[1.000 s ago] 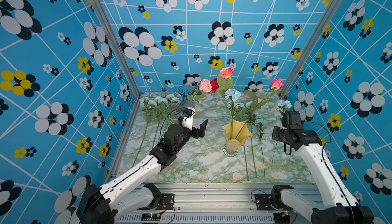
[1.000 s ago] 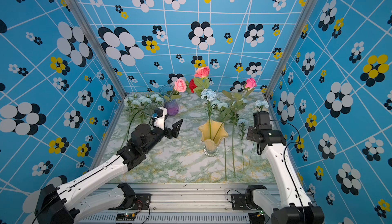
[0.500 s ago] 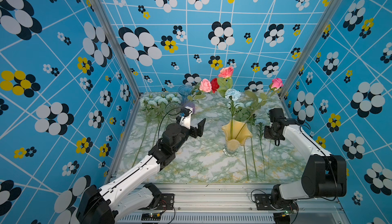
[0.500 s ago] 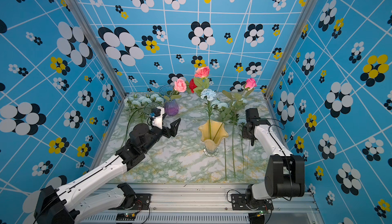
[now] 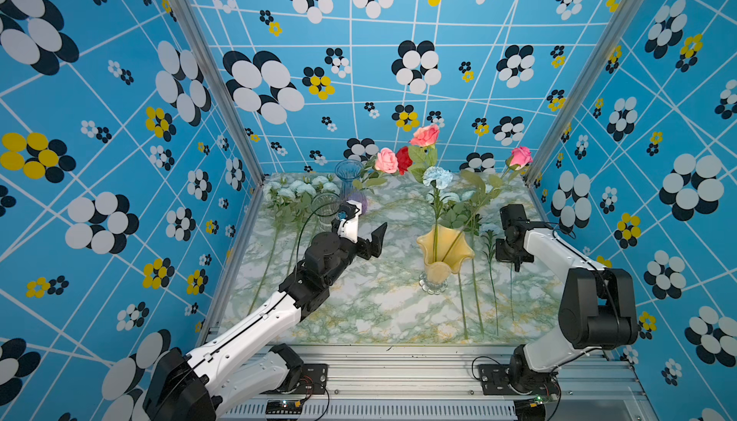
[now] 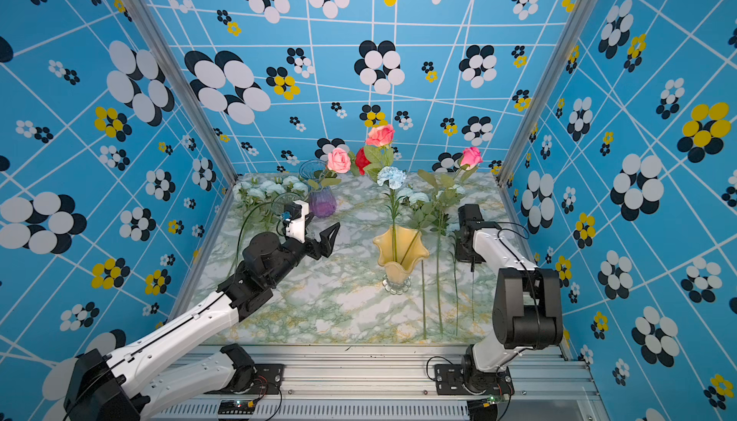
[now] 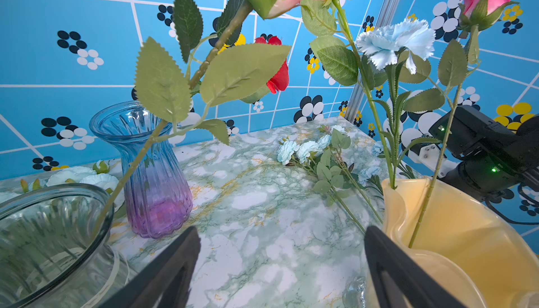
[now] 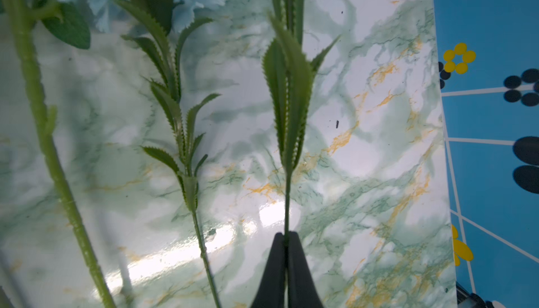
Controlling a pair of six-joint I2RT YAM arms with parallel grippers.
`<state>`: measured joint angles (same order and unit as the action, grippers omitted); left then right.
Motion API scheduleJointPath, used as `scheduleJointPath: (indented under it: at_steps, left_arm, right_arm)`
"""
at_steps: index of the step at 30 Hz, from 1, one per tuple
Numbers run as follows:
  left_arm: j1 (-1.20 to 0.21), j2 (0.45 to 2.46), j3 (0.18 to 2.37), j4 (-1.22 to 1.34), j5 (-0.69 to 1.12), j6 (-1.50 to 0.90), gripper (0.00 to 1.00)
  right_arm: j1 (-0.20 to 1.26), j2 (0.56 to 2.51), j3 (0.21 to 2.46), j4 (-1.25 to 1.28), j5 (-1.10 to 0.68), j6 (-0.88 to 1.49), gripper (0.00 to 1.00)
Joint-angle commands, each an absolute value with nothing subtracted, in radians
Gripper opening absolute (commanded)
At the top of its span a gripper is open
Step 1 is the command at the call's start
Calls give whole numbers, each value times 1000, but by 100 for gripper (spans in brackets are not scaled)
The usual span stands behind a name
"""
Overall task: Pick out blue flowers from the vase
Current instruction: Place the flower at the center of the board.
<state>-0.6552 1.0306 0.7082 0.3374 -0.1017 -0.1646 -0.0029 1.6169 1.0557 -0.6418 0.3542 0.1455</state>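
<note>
My right gripper lowers the thin green stem onto the bare marble beside the lying blue flower next and releases it, because other stems already lie there.
A yellow wavy-rimmed vase [image 5: 458,256] [image 6: 410,256] [image 7: 466,233] stands mid-table. In it a pale blue flower [image 5: 437,177] [image 6: 391,177] [image 7: 393,39] stands upright among pink roses [image 5: 520,156]. My left gripper [image 5: 365,231] [image 6: 316,233] [image 7: 281,251] hovers left of the vase, open and empty. My right gripper [image 5: 515,265] [image 6: 471,266] [image 8: 287,238] points down at the table right of the vase. It is shut on the thin leafy stem [image 8: 287,102] of a blue flower whose bloom is hidden.
Stems of other blue flowers [image 5: 474,299] [image 8: 180,134] lie on the marble table right of the vase. More pale blooms [image 5: 303,189] lie at the back left, by a blue-purple vase [image 5: 351,183] and a clear glass vase [image 5: 325,209]. Patterned walls close three sides.
My right gripper has moved down toward the table with the stem in it. The left gripper has barely shifted.
</note>
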Motion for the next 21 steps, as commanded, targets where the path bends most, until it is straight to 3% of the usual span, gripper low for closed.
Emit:
scheduleJointPath:
  at_steps: [1,18,21]
  left_arm:
    - [-649,1024,706,351,-85,-178,91]
    - [-650,1031,712,344,-82,-192,91]
    - [-650,1027,713,343,-81,-193,91]
  right_arm:
    - [-16,1665,1073,-599,354,153,0]
    - [-51,1800,1121,-503,237,163,0]
    - [-49,1794,1118,-502,232,164,14]
